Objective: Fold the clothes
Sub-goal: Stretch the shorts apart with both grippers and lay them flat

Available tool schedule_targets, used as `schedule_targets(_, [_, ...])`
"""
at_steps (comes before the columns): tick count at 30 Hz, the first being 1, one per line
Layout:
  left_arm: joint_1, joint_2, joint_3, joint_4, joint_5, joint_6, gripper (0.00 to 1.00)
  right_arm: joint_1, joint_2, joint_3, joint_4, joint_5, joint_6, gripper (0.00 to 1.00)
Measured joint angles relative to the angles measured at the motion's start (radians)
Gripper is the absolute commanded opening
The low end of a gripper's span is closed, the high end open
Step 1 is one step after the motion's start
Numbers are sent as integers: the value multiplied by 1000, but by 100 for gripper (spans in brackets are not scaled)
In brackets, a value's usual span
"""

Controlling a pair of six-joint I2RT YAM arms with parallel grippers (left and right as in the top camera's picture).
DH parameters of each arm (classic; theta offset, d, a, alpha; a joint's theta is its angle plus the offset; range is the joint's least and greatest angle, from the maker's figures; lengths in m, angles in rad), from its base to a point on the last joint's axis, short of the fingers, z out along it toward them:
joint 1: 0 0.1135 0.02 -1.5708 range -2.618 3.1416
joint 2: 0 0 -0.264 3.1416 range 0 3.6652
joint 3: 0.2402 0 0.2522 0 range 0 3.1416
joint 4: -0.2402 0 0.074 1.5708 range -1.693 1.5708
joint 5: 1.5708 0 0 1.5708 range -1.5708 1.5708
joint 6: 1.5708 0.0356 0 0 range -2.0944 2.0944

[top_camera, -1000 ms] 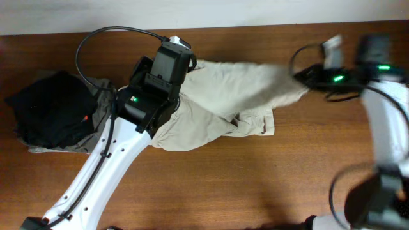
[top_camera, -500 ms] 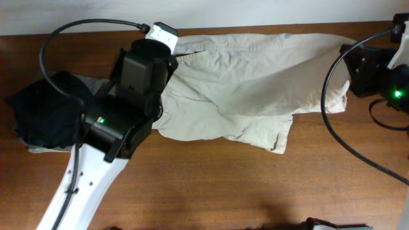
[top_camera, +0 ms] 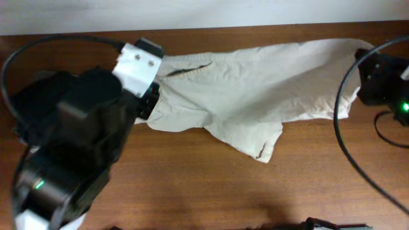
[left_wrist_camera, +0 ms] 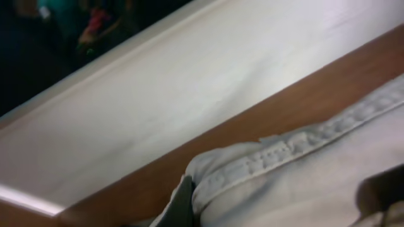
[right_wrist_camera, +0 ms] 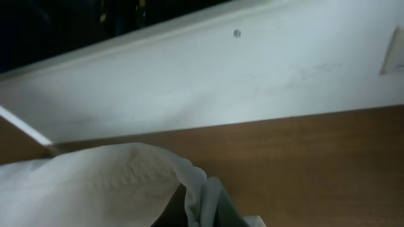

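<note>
My left gripper moves down and outward to the bare wood by the white wall (top_camera: 199, 41) next. It releases the waistband end there, as the shorts (top_camera: 255, 89) hang raised between both grippers.
The beige shorts (top_camera: 255, 89) are stretched sideways along the back of the wooden table (top_camera: 211, 191), with one leg corner (top_camera: 262, 150) hanging toward the front. My left gripper (top_camera: 155, 96) is shut on the waistband end at the left. In the left wrist view the stitched waistband (left_wrist_camera: 284, 157) runs out from the gripper (left_wrist_camera: 189, 198). My right gripper (top_camera: 360, 76) is shut on the shorts' right end. The right wrist view shows bunched pale cloth (right_wrist_camera: 113, 183) pinched at the gripper (right_wrist_camera: 205, 198).
A black garment (top_camera: 29, 105) lies at the table's left, mostly hidden by my raised left arm (top_camera: 70, 160). A white wall (top_camera: 192, 13) borders the table's back edge. Black cables (top_camera: 342, 128) loop beside the right arm.
Both grippers have moved apart, pulling the shorts from a bunched heap into a wide span. The left arm has risen toward the camera and the right gripper has shifted further right.
</note>
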Motion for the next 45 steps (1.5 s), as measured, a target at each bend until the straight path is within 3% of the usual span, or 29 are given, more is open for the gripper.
schedule_targets(8, [1,-24,188,-141,172,0,0,0,-103,15,-11,53,43,4])
schedule_targets(17, [1,-28,353,-256,349,-15,0,0,-123,169,-154,113,70,4])
schedule_targets(25, [1,0,383,-338,305,-100,0,0,-108,207,-252,138,78,4])
schedule_targets(29, [1,114,392,-348,224,-129,0,0,-20,212,-311,146,77,4])
schedule_targets(38, [47,575,391,-236,125,-144,4,0,333,207,-329,172,68,4])
schedule_targets(45, [95,827,388,-50,125,-147,10,1,591,205,-271,171,47,4])
